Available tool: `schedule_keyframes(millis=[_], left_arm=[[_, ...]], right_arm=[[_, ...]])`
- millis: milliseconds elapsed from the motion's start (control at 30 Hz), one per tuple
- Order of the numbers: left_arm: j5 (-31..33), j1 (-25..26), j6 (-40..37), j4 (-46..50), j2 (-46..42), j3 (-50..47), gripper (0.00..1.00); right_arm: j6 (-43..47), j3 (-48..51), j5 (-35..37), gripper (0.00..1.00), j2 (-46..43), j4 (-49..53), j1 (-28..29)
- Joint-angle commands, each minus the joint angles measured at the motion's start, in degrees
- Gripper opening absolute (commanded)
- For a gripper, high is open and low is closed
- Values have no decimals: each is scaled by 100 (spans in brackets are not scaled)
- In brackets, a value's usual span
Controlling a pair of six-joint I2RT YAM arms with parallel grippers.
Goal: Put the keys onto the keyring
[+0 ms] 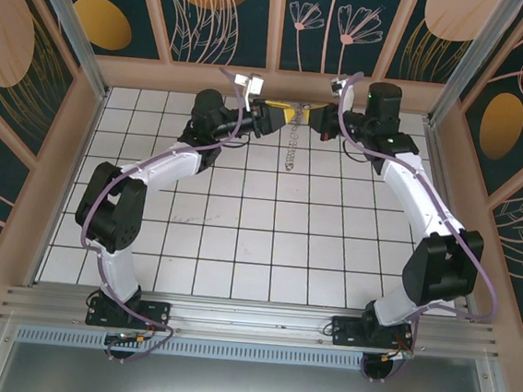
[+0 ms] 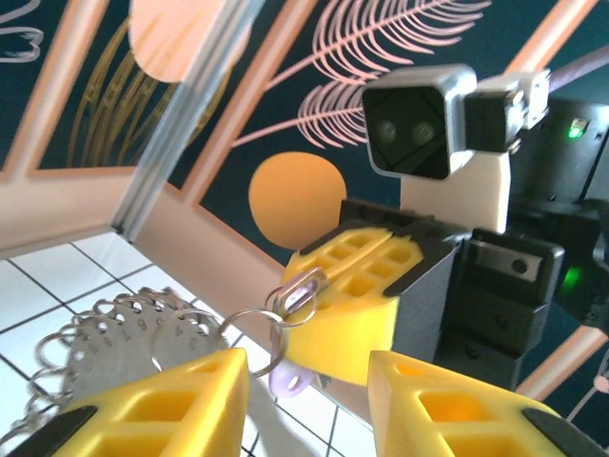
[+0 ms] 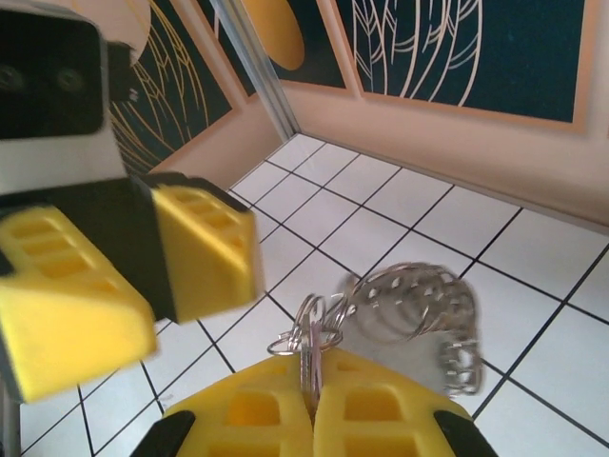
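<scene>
My right gripper is to move down and back next, onto the bare tiles (image 1: pixel 223 179) beside the other arm, and let go there, because the key hangs on the keyring's split ring.
Both grippers meet high above the back of the tiled floor (image 1: pixel 240 222). My right gripper (image 1: pixel 311 117) is shut on the keyring (image 3: pixel 314 338), with its rings pinched between the yellow fingers (image 3: pixel 381 419). In the left wrist view a pale lilac plastic key (image 2: pixel 290 381) tag hangs from a split ring (image 2: pixel 255 335) just under the right gripper's fingers (image 2: pixel 357 300). The keyring's flat metal plate with small rings along its edge (image 2: pixel 124 343) dangles to the side, and the plate (image 1: pixel 291 148) hangs below both grippers in the top view. My left gripper (image 2: pixel 306 371) stands open, facing the key, with nothing gripped.
The enclosure's back wall (image 1: pixel 272 81) is close behind both grippers. An aluminium corner post (image 2: pixel 181 105) stands at the far left. The right arm's wrist camera (image 2: pixel 419 119) faces the left gripper at short range.
</scene>
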State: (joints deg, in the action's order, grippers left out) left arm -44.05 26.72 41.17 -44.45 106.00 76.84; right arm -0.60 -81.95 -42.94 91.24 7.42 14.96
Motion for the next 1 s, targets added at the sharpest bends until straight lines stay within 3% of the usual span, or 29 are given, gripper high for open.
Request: schedule_keyframes(millis=[0, 300, 667, 967], left_arm=[[289, -242, -109, -63, -330, -151, 39], [594, -702, -150, 43, -614, -389, 40], [755, -798, -303, 364, -741, -426, 41], [883, -838, -294, 421, -1019, -494, 41]], right_arm=[[-139, -342, -238, 0, 303, -318, -32], [-361, -1185, -495, 0, 1479, -476, 250], [-600, -3164, -777, 0, 3554, -91, 662], [-1105, -2373, -499, 0, 3689, -553, 1331]])
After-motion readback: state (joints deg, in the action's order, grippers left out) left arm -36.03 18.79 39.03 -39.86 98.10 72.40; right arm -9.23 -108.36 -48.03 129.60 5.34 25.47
